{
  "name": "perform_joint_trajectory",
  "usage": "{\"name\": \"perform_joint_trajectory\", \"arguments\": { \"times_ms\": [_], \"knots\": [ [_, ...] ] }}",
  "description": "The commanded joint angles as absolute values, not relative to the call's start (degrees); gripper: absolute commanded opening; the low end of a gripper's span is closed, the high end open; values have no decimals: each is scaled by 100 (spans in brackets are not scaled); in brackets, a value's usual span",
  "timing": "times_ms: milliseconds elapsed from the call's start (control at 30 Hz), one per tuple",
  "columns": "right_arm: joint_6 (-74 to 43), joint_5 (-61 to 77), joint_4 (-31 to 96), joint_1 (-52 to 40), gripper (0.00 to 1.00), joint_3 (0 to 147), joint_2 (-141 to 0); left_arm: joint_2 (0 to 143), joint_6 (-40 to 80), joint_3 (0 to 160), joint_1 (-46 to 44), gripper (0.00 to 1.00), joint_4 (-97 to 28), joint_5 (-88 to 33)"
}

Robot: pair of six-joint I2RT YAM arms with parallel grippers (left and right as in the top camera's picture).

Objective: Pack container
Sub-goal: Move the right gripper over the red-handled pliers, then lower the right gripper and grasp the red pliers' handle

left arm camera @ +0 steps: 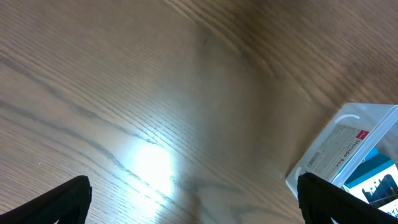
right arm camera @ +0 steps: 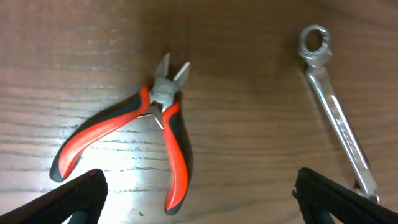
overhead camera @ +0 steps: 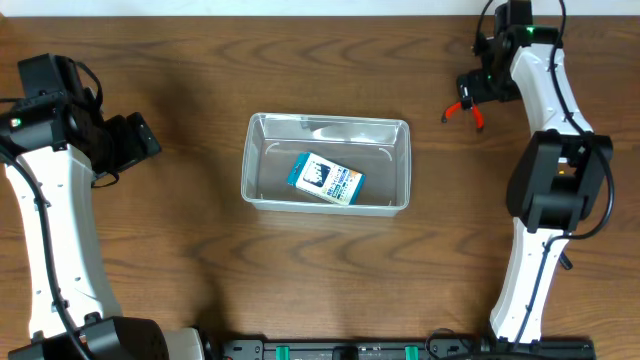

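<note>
The robot's right gripper will next come down onto the pliers handle nearer the wrench and close, because the handles are spread wide and only this one is between the gripper's fingers.
The clear plastic container (overhead camera: 328, 162) sits at the table's middle with a small blue-and-white box (overhead camera: 326, 179) lying inside; its corner shows in the left wrist view (left arm camera: 348, 149). Red-handled pliers (right arm camera: 146, 127) lie on the wood, jaws open, also seen from overhead (overhead camera: 466, 110) at the far right. A silver wrench (right arm camera: 336, 121) lies to their right. My right gripper (right arm camera: 199, 199) is open and empty well above the table, the pliers still below its fingers. My left gripper (left arm camera: 196, 199) is open and empty over bare wood left of the container.
The wooden table (overhead camera: 180, 250) stretches around the container. The right arm (overhead camera: 545, 180) runs along the right side and the left arm (overhead camera: 50, 200) along the left side.
</note>
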State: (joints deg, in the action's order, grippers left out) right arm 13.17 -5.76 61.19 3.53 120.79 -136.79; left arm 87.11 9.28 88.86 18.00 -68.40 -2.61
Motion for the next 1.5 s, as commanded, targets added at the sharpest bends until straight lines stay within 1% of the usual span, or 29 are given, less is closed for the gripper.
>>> {"name": "perform_joint_trajectory", "arguments": {
  "times_ms": [0, 300, 433, 533, 667, 833, 1000, 1300, 1367, 1467],
  "knots": [
    [1765, -331, 6114, 373, 99, 12110, -13887, 8722, 1048, 8949, 1820, 98, -6879, -255],
    [1675, -255, 6176, 368, 99, 12101, -14254, 8722, 1131, 8949, 1820, 98, -6879, -255],
    [1673, -252, 6173, 370, 92, 12099, -14337, 8722, 1131, 8949, 1820, 98, -6879, -255],
    [1669, -252, 6178, 373, 80, 12099, -14339, 8722, 1131, 8949, 1820, 98, -6877, -255],
    [1494, -252, 6198, 373, 73, 12099, -14339, 8722, 1131, 8949, 1820, 98, -6879, -255],
    [1358, -242, 6326, 375, 70, 12097, -14339, 8722, 1131, 8949, 1820, 98, -6879, -255],
    [939, -226, 6418, 379, 64, 12070, -14339, 8722, 1131, 8949, 1820, 98, -6879, -255],
    [602, -226, 6359, 390, 62, 11712, -14341, 8722, 1129, 8949, 1820, 98, -6952, -255],
    [602, -226, 6329, 390, 60, 11622, -14341, 8722, 1129, 8949, 1820, 98, -6965, -252],
    [593, -226, 6300, 390, 54, 11518, -14341, 8722, 1129, 8949, 1820, 98, -6971, -252]
  ]
}}
